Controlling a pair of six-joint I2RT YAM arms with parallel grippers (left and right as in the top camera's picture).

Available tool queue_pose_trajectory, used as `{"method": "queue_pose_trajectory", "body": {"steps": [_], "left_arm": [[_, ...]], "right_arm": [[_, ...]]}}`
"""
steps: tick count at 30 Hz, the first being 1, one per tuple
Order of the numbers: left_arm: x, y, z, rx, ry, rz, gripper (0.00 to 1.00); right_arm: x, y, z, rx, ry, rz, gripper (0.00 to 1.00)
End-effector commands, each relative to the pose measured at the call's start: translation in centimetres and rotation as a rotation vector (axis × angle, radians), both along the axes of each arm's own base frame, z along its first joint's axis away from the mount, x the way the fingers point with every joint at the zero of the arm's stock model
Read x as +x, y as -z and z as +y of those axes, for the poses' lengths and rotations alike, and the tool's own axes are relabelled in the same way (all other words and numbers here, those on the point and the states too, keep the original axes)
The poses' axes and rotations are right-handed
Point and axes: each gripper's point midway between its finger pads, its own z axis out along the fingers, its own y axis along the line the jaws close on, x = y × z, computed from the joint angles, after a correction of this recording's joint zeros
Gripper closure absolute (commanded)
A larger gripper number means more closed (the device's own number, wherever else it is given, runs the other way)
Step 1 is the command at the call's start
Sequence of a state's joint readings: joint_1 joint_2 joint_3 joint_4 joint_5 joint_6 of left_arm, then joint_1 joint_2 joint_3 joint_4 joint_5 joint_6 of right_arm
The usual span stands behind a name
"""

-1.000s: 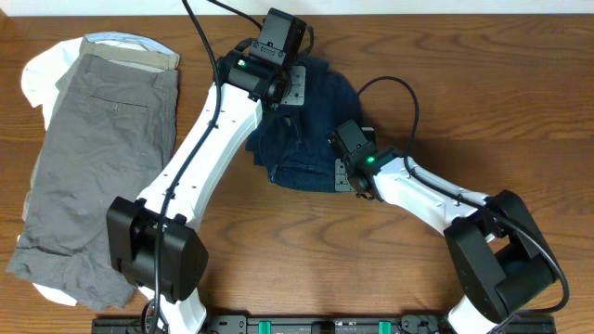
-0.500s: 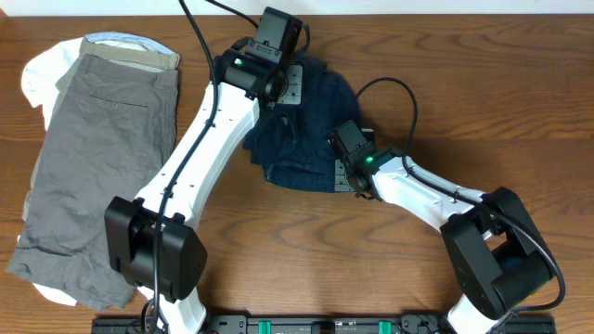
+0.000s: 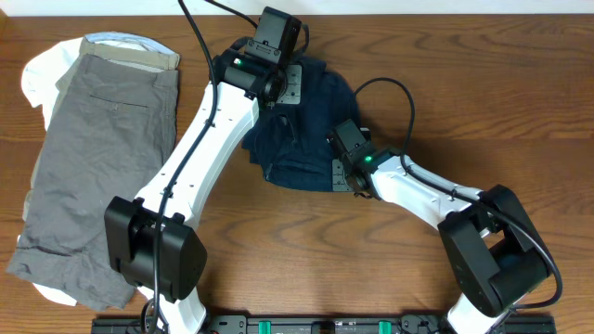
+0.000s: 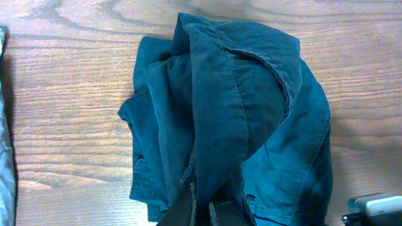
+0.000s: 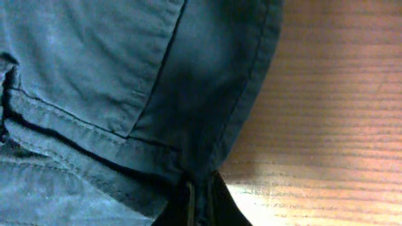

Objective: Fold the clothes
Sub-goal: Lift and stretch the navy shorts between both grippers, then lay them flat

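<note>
My left gripper should next lift the fold and stretch the navy blue shorts (image 3: 306, 139) out with my right gripper, then lower them outward onto the table and let go, as they lie bunched.
The navy blue shorts (image 3: 306, 139) lie bunched in the middle of the table, partly under both arms. My left gripper (image 3: 290, 88) is at their far edge, shut on a raised fold of the fabric (image 4: 217, 119); its fingertips (image 4: 202, 210) pinch the cloth at the bottom of the left wrist view. My right gripper (image 3: 342, 173) is at the shorts' near right edge, shut on the hem (image 5: 201, 169), with dark fingertips (image 5: 200, 201) closed over the seam.
Grey shorts with a back pocket (image 3: 102, 148) lie on white and khaki garments (image 3: 46, 70) at the left. Bare wood table (image 3: 483, 102) lies to the right and front. The right arm's base (image 3: 410, 323) stands at the front right.
Both arms have shifted very slightly left, keeping hold of the shorts. The shorts' shape is nearly unchanged.
</note>
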State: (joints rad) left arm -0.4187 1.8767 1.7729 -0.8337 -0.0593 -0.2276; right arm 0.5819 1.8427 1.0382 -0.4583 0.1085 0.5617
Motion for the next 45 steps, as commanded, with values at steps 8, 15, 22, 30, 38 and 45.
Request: {"method": "queue_pose_trajectory", "body": {"steps": [8,15,22,30,38,45], "left_arm": [[-0.1,-5.9,4.2,-0.006,-0.038,-0.125,0.94],[-3.6,-16.7,9.9,-0.079,-0.141,-0.372,0.94],[-10.3,-25.6,11.7,-0.158,-0.147,-0.61,0.94],[-16.6,-29.7,10.1,-0.298,-0.005,-0.707,0.94],[-19.4,-28.3,9.5,-0.357,0.023,-0.617,0.94],[-20.6,-26.1,9.5,-0.358,0.011,-0.513,0.94]], "right_arm": [[1.7,-6.4,-2.6,0.049,0.007,-0.055,0.99],[3.7,-21.0,-9.1,0.123,0.008,-0.313,0.99],[1.5,-33.2,-14.2,0.163,0.042,-0.552,0.99],[-5.2,-40.7,-15.4,0.161,0.051,-0.665,0.99],[-11.4,-44.3,-16.8,0.125,0.085,-0.732,0.99],[-14.6,-45.5,-17.7,0.093,0.113,-0.745,0.98]]}}
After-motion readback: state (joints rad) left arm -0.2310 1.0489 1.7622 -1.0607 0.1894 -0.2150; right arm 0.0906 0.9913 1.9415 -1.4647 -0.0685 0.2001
